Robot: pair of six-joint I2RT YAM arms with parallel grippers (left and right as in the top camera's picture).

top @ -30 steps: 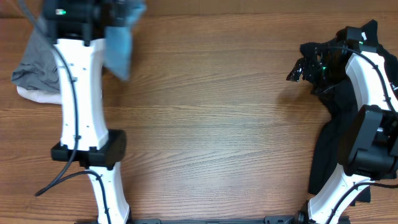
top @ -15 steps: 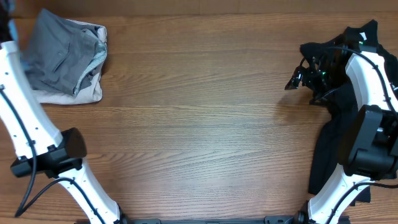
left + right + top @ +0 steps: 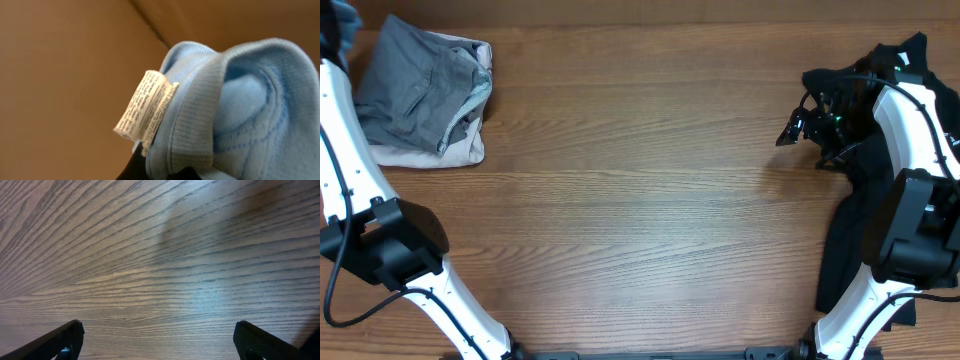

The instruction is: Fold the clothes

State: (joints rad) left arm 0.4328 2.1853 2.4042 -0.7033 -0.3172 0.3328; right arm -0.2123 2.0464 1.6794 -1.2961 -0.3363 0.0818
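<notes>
Next, the left gripper lowers, then moves to the right in the overhead view, over the grey and cream pile, as it still holds the T-shirt's collar aloft.
In the left wrist view my left gripper is shut on the ribbed collar of the light blue T-shirt, next to its white care label. In the overhead view that gripper is at the top-left corner, mostly out of frame. A pile of grey and cream pieces lies at the back left. My right gripper is open and empty over bare wood, which also shows in the right wrist view. The black shirt lies bunched at the right edge under the right arm.
The wooden table spans the view. The left arm runs up the left edge beside the grey pile. The right arm lies over the black shirt. Behind the blue T-shirt is a plain brown surface.
My left arm has swung left from over the grey pile to the far left edge, carrying the blue T-shirt with it. The pile is now uncovered. The right gripper has barely moved.
</notes>
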